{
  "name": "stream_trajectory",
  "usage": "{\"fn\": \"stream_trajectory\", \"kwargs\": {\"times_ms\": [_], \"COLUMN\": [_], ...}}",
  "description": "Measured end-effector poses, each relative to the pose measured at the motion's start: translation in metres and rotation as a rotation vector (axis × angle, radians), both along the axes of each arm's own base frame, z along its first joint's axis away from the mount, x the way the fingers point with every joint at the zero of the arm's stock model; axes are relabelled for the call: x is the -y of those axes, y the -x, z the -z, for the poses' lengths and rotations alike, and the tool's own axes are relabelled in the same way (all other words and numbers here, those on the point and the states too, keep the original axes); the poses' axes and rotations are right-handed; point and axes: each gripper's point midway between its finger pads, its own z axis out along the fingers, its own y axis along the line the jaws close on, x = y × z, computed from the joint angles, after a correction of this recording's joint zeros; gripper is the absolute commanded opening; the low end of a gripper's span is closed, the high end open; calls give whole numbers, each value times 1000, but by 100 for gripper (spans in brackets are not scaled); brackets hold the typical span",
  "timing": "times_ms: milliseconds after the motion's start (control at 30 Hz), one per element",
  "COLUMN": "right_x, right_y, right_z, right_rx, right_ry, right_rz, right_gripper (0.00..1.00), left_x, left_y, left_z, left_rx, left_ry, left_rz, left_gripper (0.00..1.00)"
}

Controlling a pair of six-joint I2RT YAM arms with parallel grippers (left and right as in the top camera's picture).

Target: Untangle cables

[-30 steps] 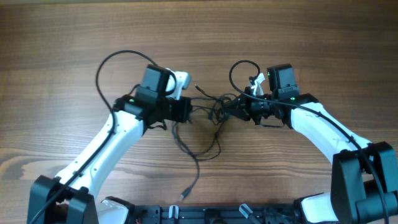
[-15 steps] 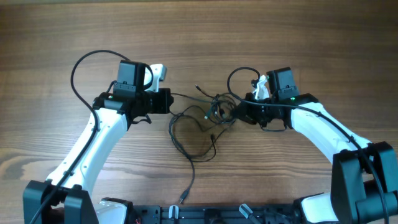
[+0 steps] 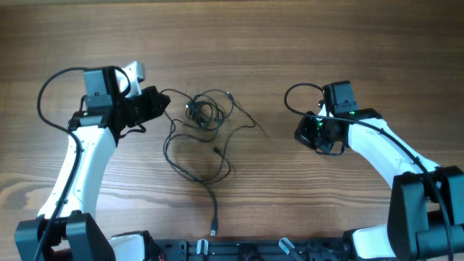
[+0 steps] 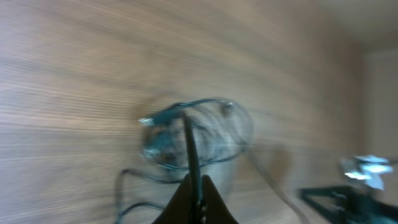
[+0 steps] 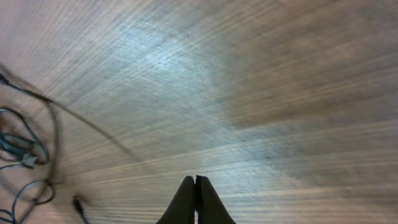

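The cable's coils are bunched, so my left gripper will pull away next, swing right in the overhead view over the thin piece of cable and release.
A tangle of thin black cables [image 3: 203,114] lies on the wooden table, left of the middle, with loose loops [image 3: 190,156] below it and a plug end [image 3: 213,230] near the front edge. My left gripper [image 3: 161,101] is at the tangle's left side, shut on a black cable [image 4: 189,146] that runs up to the blurred knot [image 4: 163,138] in the left wrist view. My right gripper [image 3: 299,135] is shut and empty, well right of the tangle. In the right wrist view its closed fingertips [image 5: 195,182] hover over bare wood, with cable strands [image 5: 25,149] at the far left.
One thin strand [image 3: 250,116] trails right from the tangle toward the table's middle. Each arm's own black cable loops above its wrist, on the left [image 3: 45,94] and on the right [image 3: 293,90]. The robot base [image 3: 239,250] runs along the front edge.
My left gripper has pulled the cable and the knotted part of the tangle to the left. My right gripper has lost the tangle, moved right and a little down, and is now empty.
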Motion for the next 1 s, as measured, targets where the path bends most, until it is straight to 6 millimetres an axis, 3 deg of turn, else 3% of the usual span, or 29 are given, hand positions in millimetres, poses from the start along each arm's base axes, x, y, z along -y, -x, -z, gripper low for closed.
{"fn": "stream_trajectory", "kwargs": {"times_ms": [67, 167, 233, 367, 567, 633, 667, 700, 733, 767, 900, 1000], "right_x": [-12, -44, -61, -83, -103, -110, -112, -115, -118, -120, -115, -104], "right_y": [-12, -31, -33, -32, -23, -19, -18, -17, -14, -12, -6, -2], "right_z": [-8, -37, -56, -78, -81, -79, -78, -76, -72, -68, -49, -37], "right_rx": [74, 241, 314, 407, 434, 438, 439, 438, 433, 426, 369, 321], "right_ry": [-59, -233, -343, -450, -457, -446, -440, -424, -398, -372, -267, -198], "right_rz": [-52, -199, -281, -388, -474, -500, -507, -517, -527, -531, -515, -489], "right_gripper": [12, 17, 26, 48, 57, 56, 47, 32, 11, 4, 4, 4], "left_x": [15, 48, 72, 104, 133, 140, 143, 145, 147, 148, 150, 148], "left_y": [1, 12, 24, 46, 71, 77, 79, 81, 83, 84, 84, 74], "left_z": [-13, -40, -60, -82, -105, -108, -108, -108, -108, -108, -108, -97], "left_rx": [35, 99, 153, 202, 282, 281, 279, 278, 276, 275, 275, 259], "left_ry": [90, 254, 355, 465, 556, 571, 575, 578, 580, 581, 578, 511], "left_rz": [63, 227, 365, 542, 735, 768, 779, 789, 797, 801, 803, 741], "left_gripper": [4, 6, 4, 4, 4, 4, 4, 4, 4, 4, 4, 4]}}
